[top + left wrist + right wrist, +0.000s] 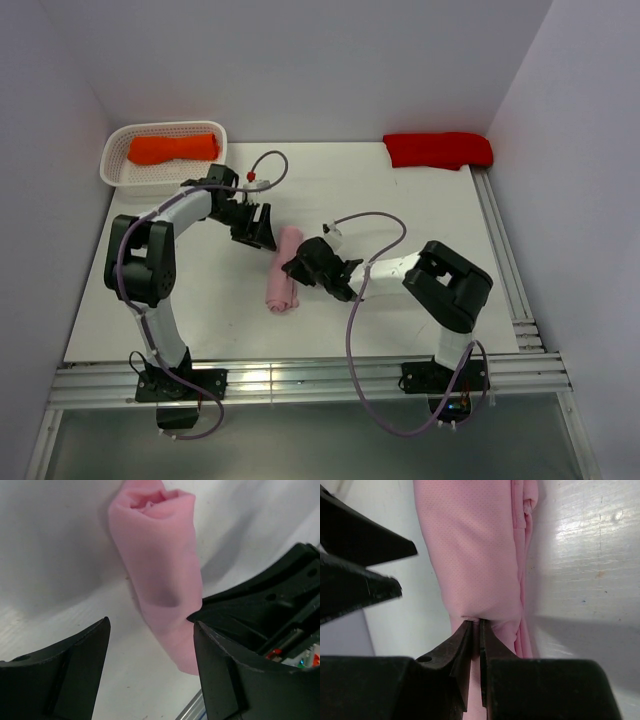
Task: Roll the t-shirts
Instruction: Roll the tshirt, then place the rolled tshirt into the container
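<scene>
My left gripper is beside the roll's far half and will go down toward it next, to the gripper's right in the top view, since the roll fits between its fingers.
A light pink t-shirt [283,270] lies rolled into a tube in the middle of the table. In the right wrist view the roll [475,555] runs away from the camera, and my right gripper [476,623] is shut on a pinch of its cloth on the near side. From above, that gripper [294,266] touches the roll's right side. My left gripper [262,232] hovers at the roll's far end, open. In its own view the pink roll [157,565] lies ahead of the spread left gripper [151,623], with nothing between the fingers. An orange t-shirt [172,148] and a red t-shirt [438,150] sit at the back.
A white basket [113,165] at the back left holds the orange bundle. The red bundle lies at the back right corner by the wall. A metal rail [505,260] runs along the table's right edge, another along the front [300,380].
</scene>
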Robot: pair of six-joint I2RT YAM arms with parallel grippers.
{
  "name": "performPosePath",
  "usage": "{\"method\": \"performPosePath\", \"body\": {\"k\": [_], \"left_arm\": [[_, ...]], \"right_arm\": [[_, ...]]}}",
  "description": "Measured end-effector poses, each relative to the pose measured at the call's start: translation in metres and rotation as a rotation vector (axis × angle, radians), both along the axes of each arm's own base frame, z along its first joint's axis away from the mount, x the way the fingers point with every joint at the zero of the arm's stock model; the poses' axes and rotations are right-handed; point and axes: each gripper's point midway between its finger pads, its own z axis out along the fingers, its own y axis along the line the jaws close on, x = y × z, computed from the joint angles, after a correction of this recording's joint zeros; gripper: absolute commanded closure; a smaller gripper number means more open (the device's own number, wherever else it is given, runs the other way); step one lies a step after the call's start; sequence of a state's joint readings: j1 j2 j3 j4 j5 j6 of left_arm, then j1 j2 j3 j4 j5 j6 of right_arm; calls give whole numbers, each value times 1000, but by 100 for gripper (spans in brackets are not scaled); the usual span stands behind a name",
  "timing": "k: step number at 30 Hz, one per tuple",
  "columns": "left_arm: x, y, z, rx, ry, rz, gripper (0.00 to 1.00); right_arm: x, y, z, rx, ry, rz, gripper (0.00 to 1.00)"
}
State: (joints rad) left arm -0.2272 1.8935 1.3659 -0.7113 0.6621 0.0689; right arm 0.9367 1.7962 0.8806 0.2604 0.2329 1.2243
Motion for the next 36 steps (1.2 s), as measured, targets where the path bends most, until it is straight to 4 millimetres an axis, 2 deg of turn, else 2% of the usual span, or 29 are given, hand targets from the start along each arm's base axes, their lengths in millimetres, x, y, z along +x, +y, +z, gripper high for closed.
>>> {"method": "performPosePath", "body": {"k": [4, 12, 26, 34, 36], "left_arm": [[-15, -9, -8, -88, 52, -27, 27], [-28, -21, -35, -185, 139, -53, 27], [-30, -42, -36, -256, 160, -88, 28], [-27, -53, -40, -238, 180, -85, 37], [-26, -55, -41, -225, 184, -83, 42]], "right_arm": [[-1, 0, -1, 81, 11, -10, 94], [-3, -4, -2, 177, 30, -25, 96], [-9, -12, -7, 247, 52, -50, 99], [-11, -17, -11, 260, 56, -59, 100], [-11, -18, -11, 258, 56, -58, 100]]}}
